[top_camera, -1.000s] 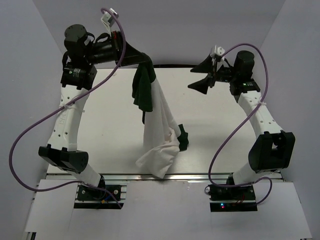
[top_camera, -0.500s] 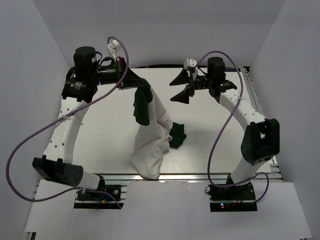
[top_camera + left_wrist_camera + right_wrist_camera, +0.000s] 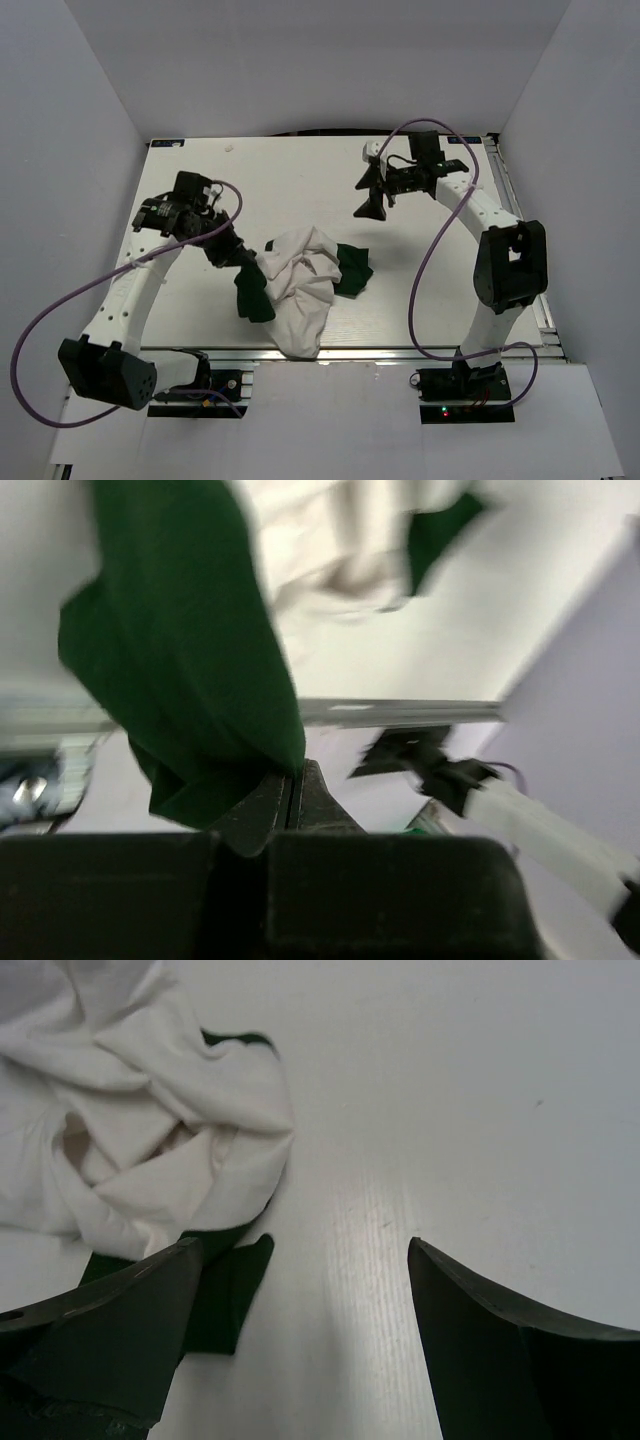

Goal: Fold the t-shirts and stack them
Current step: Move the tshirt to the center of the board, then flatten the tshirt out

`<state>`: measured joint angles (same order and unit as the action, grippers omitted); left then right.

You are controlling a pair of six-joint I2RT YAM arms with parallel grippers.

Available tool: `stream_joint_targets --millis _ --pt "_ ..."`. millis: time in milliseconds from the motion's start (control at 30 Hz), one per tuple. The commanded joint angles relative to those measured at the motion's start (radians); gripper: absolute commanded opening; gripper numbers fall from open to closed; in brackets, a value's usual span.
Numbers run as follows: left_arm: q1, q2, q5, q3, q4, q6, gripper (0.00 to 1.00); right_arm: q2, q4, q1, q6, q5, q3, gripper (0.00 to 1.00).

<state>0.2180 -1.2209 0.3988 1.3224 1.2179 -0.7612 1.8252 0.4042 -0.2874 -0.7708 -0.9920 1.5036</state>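
The right gripper goes back down toward the heap next, onto the shoulder of the t-shirt where white cloth meets green.
A white t-shirt [image 3: 298, 285] lies crumpled at the table's near middle, with its own dark green sleeves showing at its right and left sides. My left gripper [image 3: 243, 262] is shut on the shirt's green sleeve [image 3: 190, 670], low over the table just left of the heap. In the left wrist view the green sleeve hangs from the closed jaws. My right gripper [image 3: 369, 192] is open and empty, above bare table behind and to the right of the heap. The right wrist view shows the white shirt [image 3: 140, 1140] and a green sleeve [image 3: 225, 1290] by its left finger.
The white table [image 3: 220, 190] has a metal rail along its near edge [image 3: 370, 350]. Grey walls close in the left, right and back. Purple cables loop from both arms.
My left gripper has come down from high at the back to low near the table, and the hanging shirt has collapsed into a heap. My right gripper moved left and lower, still open.
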Motion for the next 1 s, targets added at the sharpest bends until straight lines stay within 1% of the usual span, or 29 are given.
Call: stream_joint_targets --millis 0,33,67,100,133,167,233,367,433,467,500,600,700,733,800,833,867,900,967 --pt "0.0 0.023 -0.113 -0.035 0.132 -0.033 0.0 -0.015 0.241 -0.021 -0.217 0.007 -0.023 0.9" --pt "0.0 0.021 -0.127 -0.035 0.138 -0.024 0.0 -0.009 0.319 -0.038 -0.288 0.019 -0.028 0.89" --pt "0.0 0.017 -0.133 -0.034 0.141 -0.02 0.0 -0.006 0.341 -0.044 -0.312 0.042 -0.035 0.89" --pt "0.0 0.006 -0.133 -0.035 0.138 -0.009 0.0 -0.003 0.325 -0.064 -0.288 0.076 -0.061 0.88" --pt "0.0 0.006 -0.129 -0.038 0.138 0.0 0.0 -0.004 0.324 -0.064 -0.288 0.076 -0.078 0.87" --pt "0.0 -0.002 -0.118 -0.04 0.128 0.002 0.0 -0.004 0.265 -0.081 -0.221 0.111 -0.095 0.87" --pt "0.0 -0.008 -0.117 -0.038 0.12 0.01 0.0 0.0 0.216 -0.11 -0.176 0.139 -0.129 0.86" --pt "0.001 -0.011 -0.121 -0.02 0.126 0.017 0.0 0.038 0.141 -0.177 -0.09 0.216 -0.137 0.86" --pt "0.001 -0.006 -0.126 -0.009 0.13 0.019 0.0 0.057 0.084 -0.22 -0.032 0.3 -0.149 0.85" --pt "0.0 -0.005 -0.127 -0.006 0.131 0.017 0.0 0.074 0.056 -0.225 0.035 0.318 -0.152 0.85" --pt "0.001 0.003 -0.13 -0.003 0.132 0.016 0.0 0.078 -0.008 -0.229 0.074 0.337 -0.154 0.85" --pt "0.0 0.015 -0.138 0.015 0.141 0.007 0.0 0.12 -0.045 -0.231 0.146 0.372 -0.122 0.8" --pt "0.0 0.02 -0.149 0.04 0.149 0.005 0.0 0.155 -0.051 -0.24 0.165 0.392 -0.109 0.7" --pt "0.001 0.02 -0.15 0.055 0.15 0.005 0.0 0.163 -0.051 -0.242 0.166 0.392 -0.103 0.59" --pt "0.0 0.015 -0.167 0.073 0.154 0.007 0.0 0.166 -0.044 -0.243 0.166 0.389 -0.098 0.39" --pt "0.0 0.011 -0.175 0.083 0.154 0.003 0.0 0.155 -0.039 -0.242 0.165 0.383 -0.086 0.14" --pt "0.0 0.009 -0.182 0.107 0.15 0.006 0.0 0.146 -0.025 -0.242 0.157 0.386 -0.08 0.05" --pt "0.0 0.005 -0.192 0.118 0.149 0.007 0.0 0.129 -0.025 -0.24 0.153 0.392 -0.082 0.0" --pt "0.0 -0.012 -0.213 0.153 0.129 0.013 0.0 0.065 -0.044 -0.219 0.156 0.397 -0.089 0.0"
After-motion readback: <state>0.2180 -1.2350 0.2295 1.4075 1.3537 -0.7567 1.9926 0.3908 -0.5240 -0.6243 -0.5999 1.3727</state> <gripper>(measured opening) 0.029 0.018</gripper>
